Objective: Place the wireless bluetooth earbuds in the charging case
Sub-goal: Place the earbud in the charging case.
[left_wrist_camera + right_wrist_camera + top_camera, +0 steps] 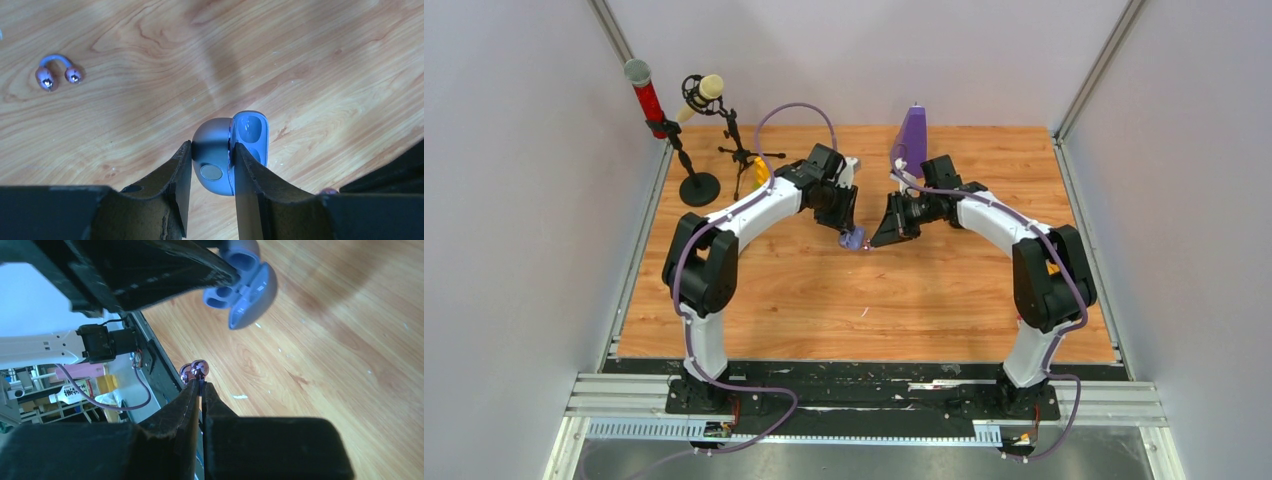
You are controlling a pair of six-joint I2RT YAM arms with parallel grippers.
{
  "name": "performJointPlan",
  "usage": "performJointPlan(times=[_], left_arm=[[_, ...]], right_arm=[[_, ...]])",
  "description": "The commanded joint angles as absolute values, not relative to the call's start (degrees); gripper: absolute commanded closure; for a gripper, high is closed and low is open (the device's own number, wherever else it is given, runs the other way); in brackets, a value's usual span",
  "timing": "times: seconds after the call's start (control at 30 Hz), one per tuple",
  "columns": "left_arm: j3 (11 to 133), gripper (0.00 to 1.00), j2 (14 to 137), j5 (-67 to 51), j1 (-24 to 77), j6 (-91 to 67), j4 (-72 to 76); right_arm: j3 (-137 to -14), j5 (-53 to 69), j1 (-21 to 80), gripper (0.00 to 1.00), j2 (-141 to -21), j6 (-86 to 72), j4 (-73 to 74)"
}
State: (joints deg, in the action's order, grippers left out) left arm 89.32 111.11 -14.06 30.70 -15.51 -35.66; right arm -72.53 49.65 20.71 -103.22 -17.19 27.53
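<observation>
My right gripper carries the glossy earbud [194, 372] left in the top view onto an empty hollow of the charging case next, since its lid stands open.
My left gripper [212, 147] is shut on the pale purple charging case [212, 155] and holds it above the wooden table, lid open with two empty wells [251, 131] showing. In the top view the case [855, 240] sits at the left gripper's [848, 228] tips, with my right gripper [882, 238] just right of it. My right gripper [200, 385] is shut on a glossy purple earbud [194, 372], which sticks out past its tips, below and left of the open case [245, 287]. A second purple earbud [57, 75] lies on the table at far left of the left wrist view.
Two microphones on stands [646, 95] [705, 92] stand at the back left, with a yellow object [762, 172] beside them. A purple cone-shaped thing [911, 132] stands at the back centre. Grey walls close in the wooden table [824, 300].
</observation>
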Motion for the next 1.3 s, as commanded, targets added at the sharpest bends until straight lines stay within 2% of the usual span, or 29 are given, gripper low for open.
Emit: performJointPlan(times=[0.0,0.5,1.27], left_arm=[[87.90,0.70,106.82,-11.39,30.43,-18.13,-33.17],[85.23,0.70,102.78,-10.38,30.43,-19.78,-31.60],[83.20,0.70,101.34,-10.46,30.57,-19.55,-30.40]], right_arm=[[-76.84,48.94,21.97,0.97,-103.55,-21.12,22.88],[-81.21,48.91,23.69,0.97,-110.75,-23.84,22.43],[-84.76,44.34,26.55,0.97,-112.72,-22.11,24.77]])
